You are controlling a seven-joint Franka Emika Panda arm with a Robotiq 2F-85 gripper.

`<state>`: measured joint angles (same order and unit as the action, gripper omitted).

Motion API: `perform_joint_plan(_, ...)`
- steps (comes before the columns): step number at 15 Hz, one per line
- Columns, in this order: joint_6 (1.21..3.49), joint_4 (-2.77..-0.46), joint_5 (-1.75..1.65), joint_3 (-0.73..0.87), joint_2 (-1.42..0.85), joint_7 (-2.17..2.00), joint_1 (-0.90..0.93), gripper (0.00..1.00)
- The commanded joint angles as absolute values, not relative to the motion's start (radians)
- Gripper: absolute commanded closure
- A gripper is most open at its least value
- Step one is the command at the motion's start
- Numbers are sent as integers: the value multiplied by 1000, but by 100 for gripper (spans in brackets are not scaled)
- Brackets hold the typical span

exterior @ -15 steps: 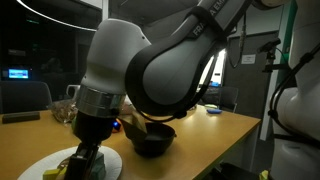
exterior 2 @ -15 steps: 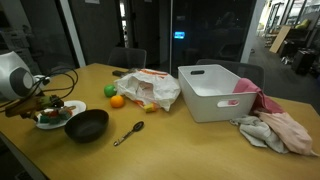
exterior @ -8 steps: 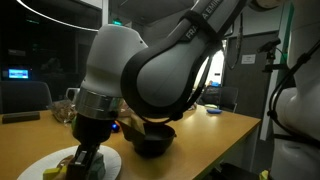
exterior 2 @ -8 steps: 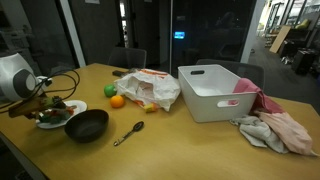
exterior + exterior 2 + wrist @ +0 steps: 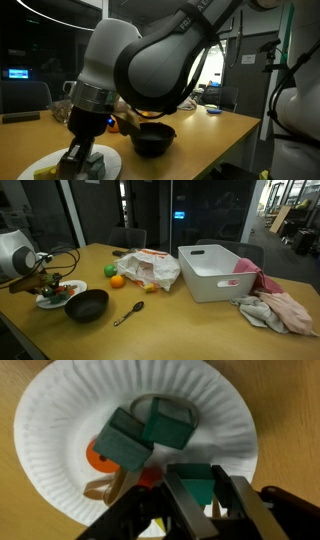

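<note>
I should lift the green block up with my gripper, carry it over the open middle of the black bowl and lower it to let it go, because the bowl's rim is higher than the plate (image 5: 112, 160).
In the wrist view a white paper plate (image 5: 60, 420) lies on the wooden table with small toy pieces on it. My gripper (image 5: 194, 472) is down at the plate's near edge. Its two fingers press against the sides of a green block (image 5: 195, 486). Two more green blocks (image 5: 125, 442) (image 5: 168, 428) lie in the middle of the plate, beside an orange disc (image 5: 98, 457) and a tan piece (image 5: 105, 487). In both exterior views the gripper (image 5: 80, 155) (image 5: 55, 284) reaches down onto the plate (image 5: 112, 160) (image 5: 42, 302).
A black bowl (image 5: 87, 305) (image 5: 152, 140) stands right beside the plate, with a spoon (image 5: 128, 313) near it. Further along the table are an orange (image 5: 117, 280), a green fruit (image 5: 110, 270), a plastic bag (image 5: 150, 268), a white bin (image 5: 218, 272) and crumpled cloths (image 5: 275, 308).
The fingers have come together from wide open onto the green block. The arm has shifted a little over the plate.
</note>
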<state>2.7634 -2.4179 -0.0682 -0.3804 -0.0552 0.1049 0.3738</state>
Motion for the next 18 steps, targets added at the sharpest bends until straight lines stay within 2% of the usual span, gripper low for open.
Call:
perform_joint_plan(1,2736,-2387,-67,-382,4,114,374,84)
perform_joint_plan(5,2636,-2379,-220,-349,114,27,347,84)
perform_joint_plan(11,2448,-2399,-497,-319,308,-129,206,84)
perform_joint_plan(18,2145,-2469,-453,-266,379,-157,136,84)
